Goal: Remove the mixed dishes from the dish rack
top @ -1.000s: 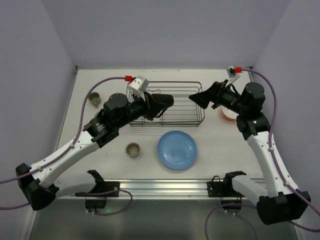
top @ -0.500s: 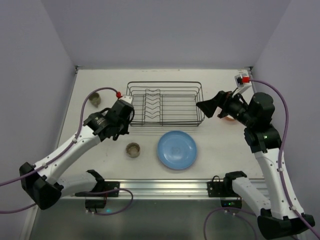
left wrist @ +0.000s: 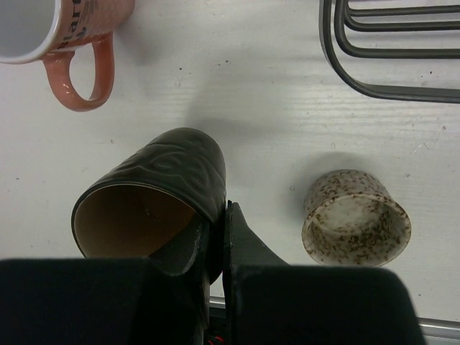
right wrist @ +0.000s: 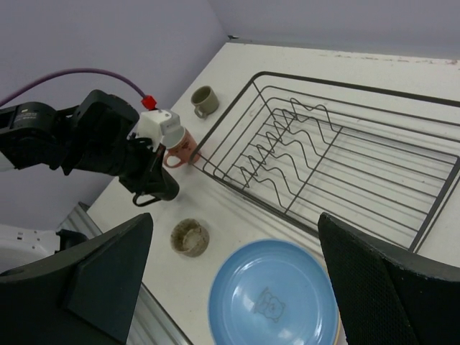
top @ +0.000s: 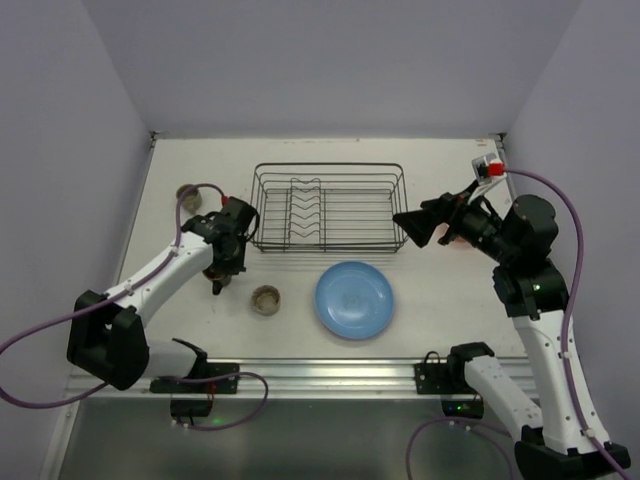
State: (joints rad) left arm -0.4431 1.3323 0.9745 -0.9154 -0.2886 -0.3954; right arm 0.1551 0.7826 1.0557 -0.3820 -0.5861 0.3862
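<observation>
I will lower and release the dark brown cup (left wrist: 154, 190) with my left gripper on the clear, bare tabletop beside the beige speckled cup.
My left gripper (top: 220, 272) is shut on the rim of the dark brown cup (left wrist: 154, 190), held tilted low over the table, left of the dish rack (top: 328, 207). The cup also shows in the right wrist view (right wrist: 154, 188). The black wire rack (right wrist: 338, 165) is empty. A pink mug (left wrist: 65, 36) stands just beyond the dark cup and a beige speckled cup (left wrist: 356, 219) to its right. A blue plate (top: 354, 299) lies in front of the rack. My right gripper (top: 412, 222) is open and empty, hovering at the rack's right end.
An olive-grey cup (top: 188, 196) stands at the far left, also in the right wrist view (right wrist: 205, 100). An orange bowl (top: 457, 238) sits right of the rack, mostly hidden by my right gripper. The beige cup (top: 266, 299) is left of the blue plate (right wrist: 272, 295).
My left arm has swung from over the rack to the left front and lowered, carrying the dark brown cup. My right gripper has drawn back to the right from the rack.
</observation>
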